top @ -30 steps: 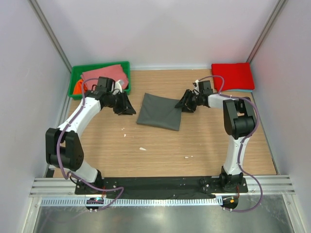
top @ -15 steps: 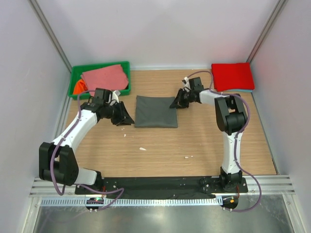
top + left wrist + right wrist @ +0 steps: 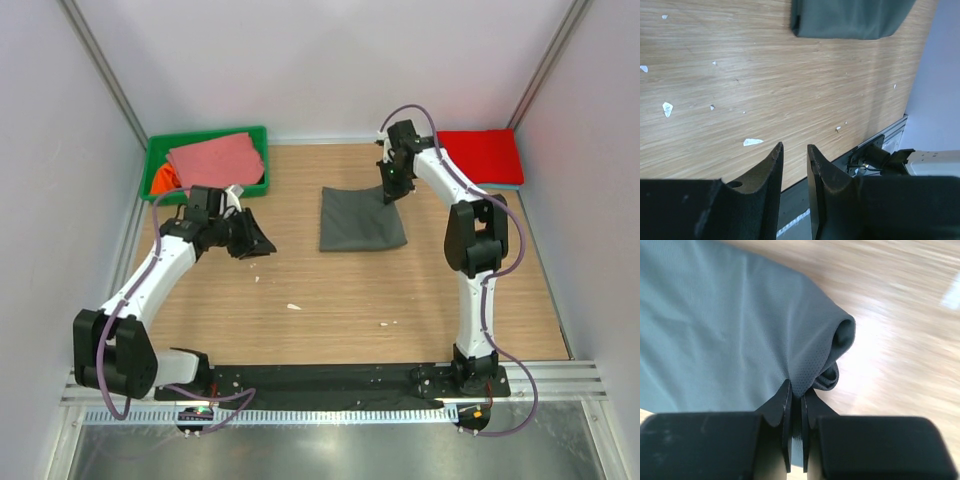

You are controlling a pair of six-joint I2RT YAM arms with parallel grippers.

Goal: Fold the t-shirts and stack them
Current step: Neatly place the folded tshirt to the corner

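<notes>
The right gripper will next rise, carry the grey shirt over the pile and bring it down to release it, because the red t-shirt (image 3: 480,156) already lies stacked on the light-blue one.
A folded dark grey t-shirt (image 3: 362,220) lies on the wooden table, right of the middle. My right gripper (image 3: 391,197) is shut on its far right corner, and the right wrist view shows the grey cloth (image 3: 740,325) bunched between the jaws of that gripper (image 3: 797,390). My left gripper (image 3: 267,242) hovers to the left of the shirt, apart from it. Its jaws stand a little apart with nothing between them (image 3: 794,147), and the grey shirt (image 3: 850,20) lies ahead of them. A folded red t-shirt (image 3: 480,156) lies at the back right on a light-blue one (image 3: 505,185).
A green bin (image 3: 158,152) at the back left holds a salmon-pink shirt (image 3: 215,160) and an orange one (image 3: 160,181). Small white scraps (image 3: 293,306) lie on the wood. Grey walls close in the left, back and right sides.
My right gripper has shut on the grey shirt's corner and dragged the shirt to the right, toward the back. My left gripper has moved a little toward the front.
</notes>
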